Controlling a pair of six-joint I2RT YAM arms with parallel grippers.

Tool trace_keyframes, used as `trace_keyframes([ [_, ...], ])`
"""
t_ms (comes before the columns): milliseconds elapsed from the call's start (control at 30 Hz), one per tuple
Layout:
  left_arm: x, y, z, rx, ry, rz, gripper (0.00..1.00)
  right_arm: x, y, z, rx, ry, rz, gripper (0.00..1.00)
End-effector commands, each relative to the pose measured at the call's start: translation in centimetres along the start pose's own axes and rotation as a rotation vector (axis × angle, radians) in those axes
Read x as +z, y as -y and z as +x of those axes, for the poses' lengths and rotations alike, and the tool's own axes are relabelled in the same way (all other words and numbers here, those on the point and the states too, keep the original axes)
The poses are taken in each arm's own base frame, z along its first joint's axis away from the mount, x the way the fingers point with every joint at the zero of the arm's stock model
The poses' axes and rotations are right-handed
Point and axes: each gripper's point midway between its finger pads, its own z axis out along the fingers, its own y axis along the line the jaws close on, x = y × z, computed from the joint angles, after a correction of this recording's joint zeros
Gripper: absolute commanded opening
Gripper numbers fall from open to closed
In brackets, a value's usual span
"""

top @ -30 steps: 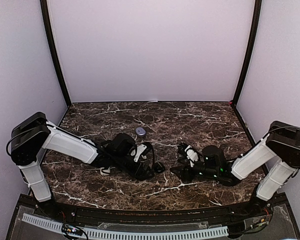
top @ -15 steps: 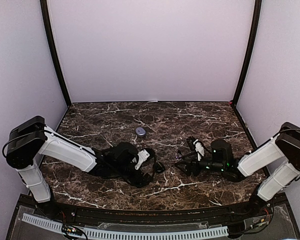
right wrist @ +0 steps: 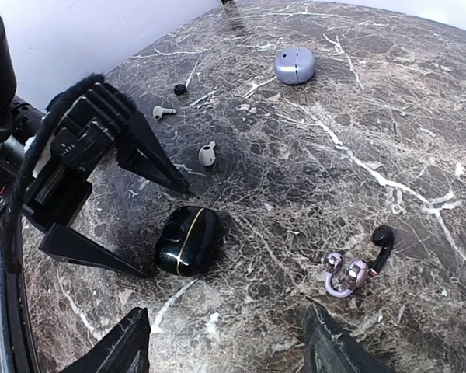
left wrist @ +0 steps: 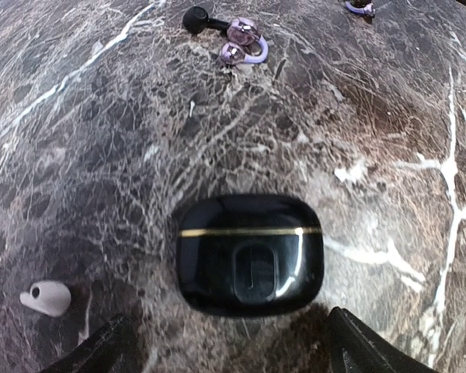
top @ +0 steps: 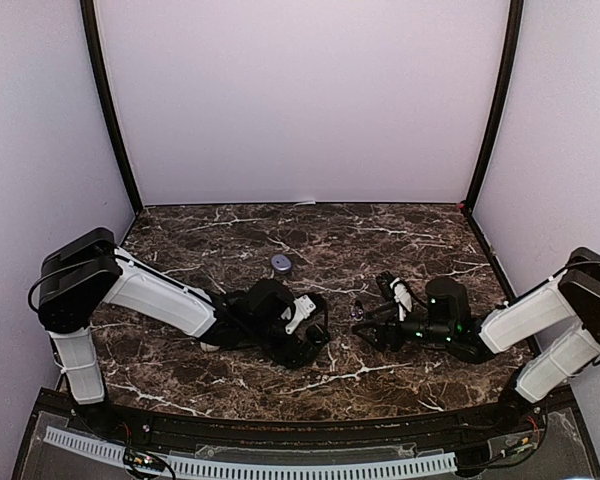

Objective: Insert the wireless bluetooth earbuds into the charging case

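Note:
The black case has my left gripper's fingers only at its near end. Next I will move my left gripper to the right in the top view along the case's sides, then close it.
A glossy black charging case (left wrist: 248,252) with a thin gold seam lies shut on the marble table (top: 230,225); the right wrist view also shows the case (right wrist: 189,239). My left gripper (left wrist: 233,359) is open, its fingers (left wrist: 113,348) on either side of the case's near end and not touching it. My right gripper (right wrist: 233,350) is open and empty, a short way from the case. Earbuds lie loose: a black stemmed one (right wrist: 382,241), a purple clip-shaped one (right wrist: 343,273) and a white one (right wrist: 207,153).
A round lavender case (right wrist: 294,64) sits farther back, also visible from above (top: 281,262). Near it lie a white stemmed earbud (right wrist: 163,111) and a small black piece (right wrist: 180,89). Both arms lie low over the table's front half, their grippers facing each other.
My left gripper has opened wider and slid right, up to the black case. The right arm has drawn back to the right.

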Motion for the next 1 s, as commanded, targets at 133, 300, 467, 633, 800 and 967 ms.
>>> trace_keyframes([
  [133,1.5,0.3,1.7,0.057,-0.088,0.024,0.94,-0.5,-0.3,-0.7,-0.007,0.029,-0.016,0.67],
  [300,2.3,-0.3,1.5,0.085,-0.116,0.000,0.88,-0.7,-0.3,-0.8,-0.011,0.030,-0.012,0.67],
  [467,2.3,-0.2,0.8,0.106,-0.100,0.005,0.87,-0.7,-0.3,-0.7,-0.007,0.028,-0.011,0.67],
  [633,2.3,-0.1,0.6,0.118,-0.093,0.012,0.76,-0.7,-0.4,-0.6,-0.004,0.025,-0.015,0.67],
  [800,2.4,0.2,-0.1,0.128,-0.073,0.028,0.72,-0.7,-0.5,-0.6,-0.007,0.018,-0.021,0.67],
  [967,2.5,0.3,-0.5,0.125,-0.072,0.033,0.64,-0.8,-0.5,-0.7,-0.012,0.021,-0.017,0.67],
])
